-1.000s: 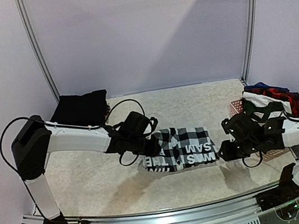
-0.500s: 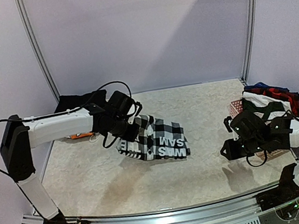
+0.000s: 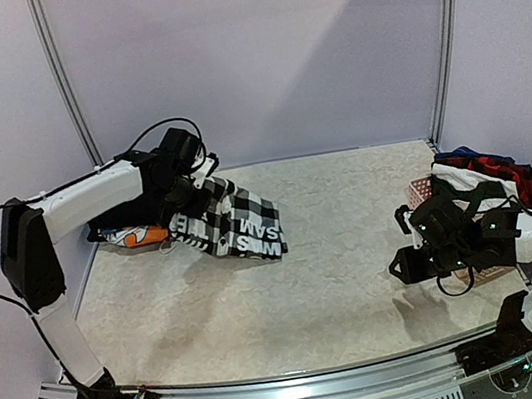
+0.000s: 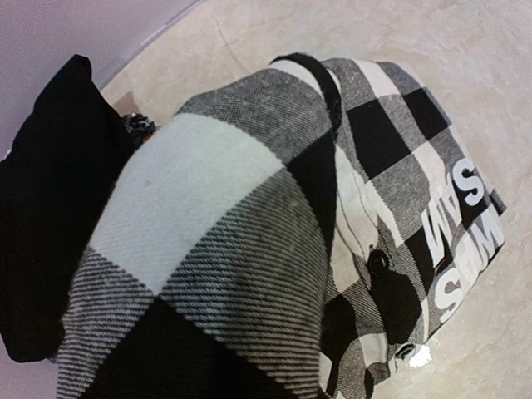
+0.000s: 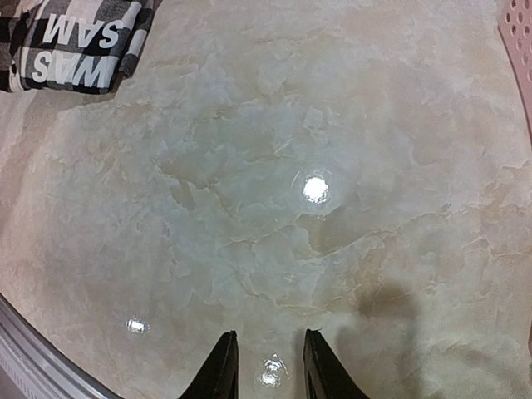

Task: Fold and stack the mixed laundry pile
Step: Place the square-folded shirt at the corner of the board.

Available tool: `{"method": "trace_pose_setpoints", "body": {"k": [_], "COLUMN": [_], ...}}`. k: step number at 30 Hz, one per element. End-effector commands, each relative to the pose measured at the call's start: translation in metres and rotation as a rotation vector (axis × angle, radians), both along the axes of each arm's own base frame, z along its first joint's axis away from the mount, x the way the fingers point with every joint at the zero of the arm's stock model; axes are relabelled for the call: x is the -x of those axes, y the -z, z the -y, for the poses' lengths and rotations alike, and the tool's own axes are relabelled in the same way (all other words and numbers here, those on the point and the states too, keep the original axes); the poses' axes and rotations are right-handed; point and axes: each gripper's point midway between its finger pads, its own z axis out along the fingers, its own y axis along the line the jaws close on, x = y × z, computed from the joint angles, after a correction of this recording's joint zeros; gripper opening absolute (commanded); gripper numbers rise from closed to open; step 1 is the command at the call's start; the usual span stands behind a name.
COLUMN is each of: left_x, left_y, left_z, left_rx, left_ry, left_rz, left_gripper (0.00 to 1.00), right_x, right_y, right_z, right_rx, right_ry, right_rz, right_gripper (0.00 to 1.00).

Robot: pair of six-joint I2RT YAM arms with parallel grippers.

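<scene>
The robot's left gripper should next carry the checked garment [image 3: 240,226] to the left in the top view, onto the black garment [image 3: 129,215], and release it there, because it hangs over bare table.
The folded black-and-white checked garment [image 3: 240,226] with white lettering hangs from my left gripper [image 3: 188,200] at the back left, tilted down to the right. It fills the left wrist view as the checked garment [image 4: 249,208] and hides the fingers there. A black garment [image 4: 50,208] lies beside and under it, with an orange printed piece [image 3: 140,237] at its edge. My right gripper [image 5: 264,366] hovers over bare table near the front right, fingers apart with nothing between them. It sees the checked garment [image 5: 75,41] far off.
A pink perforated basket [image 3: 417,194] stands at the right edge with red and navy plaid cloth [image 3: 483,165] and other pieces piled in it. Its pink rim [image 5: 517,41] shows at the right wrist view's corner. The marbled table [image 3: 335,249] lies between the arms.
The left arm carried the checked garment from the table's middle up and back to the far left, over the black garment. The right gripper stayed near the front right.
</scene>
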Motion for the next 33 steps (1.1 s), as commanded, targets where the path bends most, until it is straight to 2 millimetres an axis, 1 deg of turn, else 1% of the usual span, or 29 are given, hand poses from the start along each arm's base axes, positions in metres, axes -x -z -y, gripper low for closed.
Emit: {"method": "trace_pose_setpoints", "body": {"k": [1, 3, 6, 10, 14, 17, 21, 24, 27, 31, 33], "left_x": [-0.021, -0.029, -0.038, -0.044, -0.051, -0.053, -0.054, -0.053, -0.054, -0.063, -0.067], "left_y": [-0.016, -0.023, -0.036, -0.053, -0.069, -0.078, -0.089, -0.097, -0.106, -0.128, -0.135], "left_z": [-0.013, -0.023, -0.035, -0.042, -0.063, -0.063, -0.064, -0.069, -0.080, -0.093, -0.098], "left_rx": [-0.040, -0.054, -0.027, -0.036, -0.073, -0.048, -0.071, -0.078, -0.135, -0.115, -0.105], "left_ry": [0.058, 0.046, 0.019, 0.052, 0.020, 0.040, 0.078, 0.091, 0.085, 0.060, 0.066], "left_rz": [0.004, 0.000, 0.013, 0.057, 0.078, 0.085, 0.100, 0.106, 0.115, 0.160, 0.173], "left_gripper": [0.00, 0.00, 0.00, 0.00, 0.00, 0.00, 0.00, 0.00, 0.00, 0.00, 0.00], "right_x": [-0.003, -0.003, -0.002, 0.000, 0.000, 0.000, 0.002, 0.003, 0.005, 0.006, 0.006], "right_y": [-0.009, -0.007, -0.006, -0.003, -0.001, 0.001, 0.002, 0.001, 0.000, -0.002, -0.003], "right_z": [-0.007, -0.006, -0.004, -0.002, -0.002, -0.002, -0.003, -0.003, -0.002, -0.002, -0.002], "right_rx": [-0.024, -0.020, -0.019, -0.012, -0.012, -0.012, -0.021, -0.039, -0.051, -0.068, -0.075], "right_ry": [-0.025, -0.025, -0.024, -0.025, -0.026, -0.027, -0.036, -0.039, -0.037, -0.036, -0.036], "right_rz": [0.026, 0.024, 0.026, 0.022, 0.027, 0.027, 0.023, 0.028, 0.033, 0.039, 0.042], "right_gripper": [0.28, 0.28, 0.28, 0.28, 0.28, 0.28, 0.27, 0.27, 0.27, 0.27, 0.27]}}
